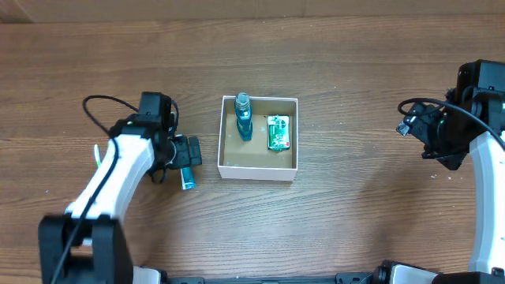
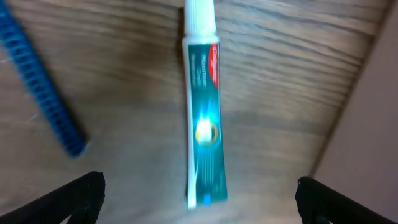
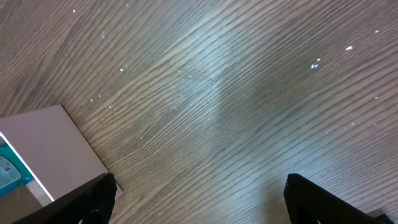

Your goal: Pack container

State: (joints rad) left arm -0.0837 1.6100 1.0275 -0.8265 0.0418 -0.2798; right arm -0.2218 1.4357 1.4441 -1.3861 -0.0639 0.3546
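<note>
The tube lies lengthwise between the open fingers, so next my left gripper needs to move down onto the teal toothpaste tube's body point(image 1: 188, 178) point(image 2: 206, 140) and close across it.
The container point(image 1: 225, 142) is a small white-walled box with a brown floor at the table's middle. A teal bottle point(image 1: 243, 118) and a green packet point(image 1: 278, 132) lie inside it. My left gripper point(image 1: 187, 156) hangs open just left of the container, above a teal toothpaste tube point(image 1: 188, 180). In the left wrist view the tube point(image 2: 204, 112) lies lengthwise between the open fingers point(image 2: 199, 205), white cap pointing away. A blue ribbed comb point(image 2: 40, 93) lies to its left. My right gripper point(image 1: 406, 126) is open and empty, far right of the container.
The container's white outer wall shows at the right edge of the left wrist view point(image 2: 367, 124), and its corner at the lower left of the right wrist view point(image 3: 50, 149). Bare wood table lies under the right gripper point(image 3: 202, 202).
</note>
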